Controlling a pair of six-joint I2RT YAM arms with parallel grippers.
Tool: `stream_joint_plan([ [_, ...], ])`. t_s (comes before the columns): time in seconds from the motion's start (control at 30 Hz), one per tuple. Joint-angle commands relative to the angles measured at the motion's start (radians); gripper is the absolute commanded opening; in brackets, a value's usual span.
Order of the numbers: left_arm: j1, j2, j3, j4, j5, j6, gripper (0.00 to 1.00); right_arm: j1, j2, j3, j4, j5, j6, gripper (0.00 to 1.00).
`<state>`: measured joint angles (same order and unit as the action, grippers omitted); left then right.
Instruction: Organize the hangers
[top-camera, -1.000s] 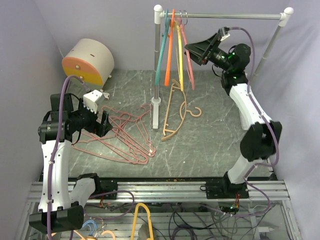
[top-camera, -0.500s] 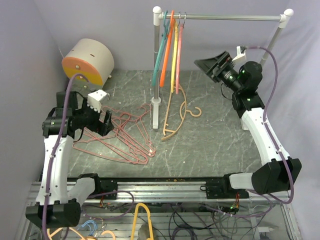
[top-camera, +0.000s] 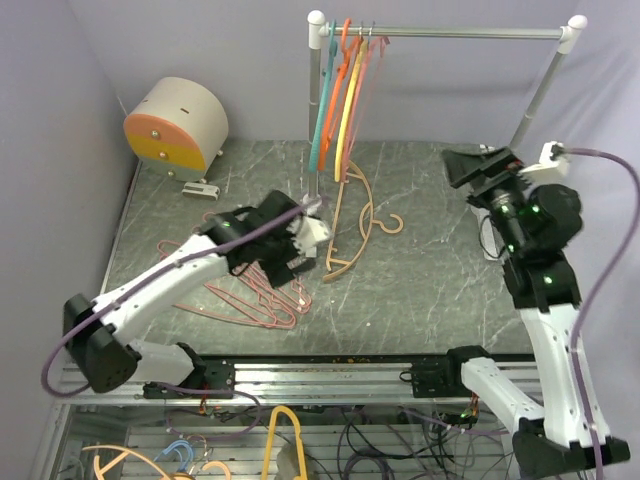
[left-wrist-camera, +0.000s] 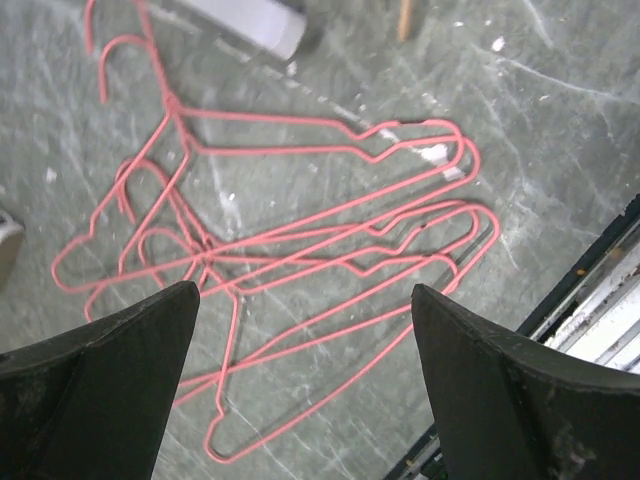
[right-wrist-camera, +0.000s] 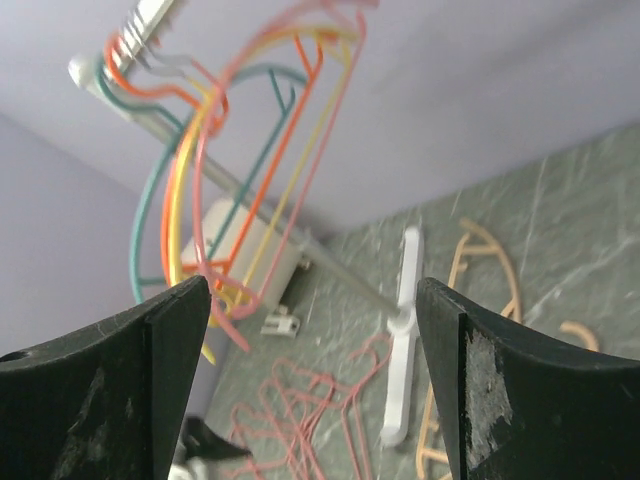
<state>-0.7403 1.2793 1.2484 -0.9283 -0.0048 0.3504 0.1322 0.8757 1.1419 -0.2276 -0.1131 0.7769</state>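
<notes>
My left gripper moves past the bar's foot and down onto the peach hanger's near shoulder (top-camera: 362, 244) next, because the peach hanger lies clear of the pink tangle.
Several thin pink wire hangers (top-camera: 262, 305) lie tangled on the grey floor, left of centre. My left gripper (top-camera: 290, 265) hovers just above them, open and empty; in the left wrist view (left-wrist-camera: 305, 370) the pink wires (left-wrist-camera: 300, 240) lie below the spread jaws. Teal, orange, yellow and pink hangers (top-camera: 340, 90) hang at the left end of the rail, tilted. A peach hanger (top-camera: 350, 225) lies by the rail's foot. My right gripper (top-camera: 470, 165) is open and empty, raised to the right of the hanging hangers (right-wrist-camera: 220, 170).
The silver rail (top-camera: 450, 33) on white joints spans the back, its white foot (top-camera: 312, 225) beside the pile. A round beige and orange box (top-camera: 175, 125) stands back left. More hangers and cables (top-camera: 280, 430) lie below the table's front edge.
My left arm swung from the far left to the right, over the pink wire pile. My right gripper drew back from the rail, rightward. The hung hangers swing.
</notes>
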Motion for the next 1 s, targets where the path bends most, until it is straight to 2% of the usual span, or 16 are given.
stream_joint_plan([
  [0.0, -0.197, 0.121, 0.018, 0.095, -0.184, -0.027, 0.99, -0.002, -0.057, 0.127, -0.186, 0.238, -0.124, 0.84],
  [0.17, -0.394, 0.261, 0.014, 0.206, -0.291, -0.024, 0.99, -0.002, -0.098, 0.228, -0.284, 0.318, -0.184, 0.85],
  [0.27, -0.41, 0.328, 0.037, 0.305, -0.307, -0.035, 0.99, -0.002, -0.117, 0.236, -0.313, 0.331, -0.194, 0.85],
  [0.37, -0.402, 0.424, 0.097, 0.38, -0.315, -0.048, 0.99, -0.002, -0.127, 0.231, -0.331, 0.328, -0.197, 0.85],
  [0.47, -0.375, 0.544, 0.216, 0.373, -0.241, -0.1, 0.99, -0.002, -0.143, 0.225, -0.341, 0.331, -0.197, 0.85],
  [0.63, -0.362, 0.709, 0.394, 0.4, -0.244, -0.118, 0.99, -0.002, -0.164, 0.232, -0.368, 0.343, -0.201, 0.85],
  [0.97, -0.172, 1.088, 0.888, 0.205, -0.068, -0.296, 0.99, 0.007, -0.207, 0.217, -0.378, 0.371, -0.237, 0.88],
])
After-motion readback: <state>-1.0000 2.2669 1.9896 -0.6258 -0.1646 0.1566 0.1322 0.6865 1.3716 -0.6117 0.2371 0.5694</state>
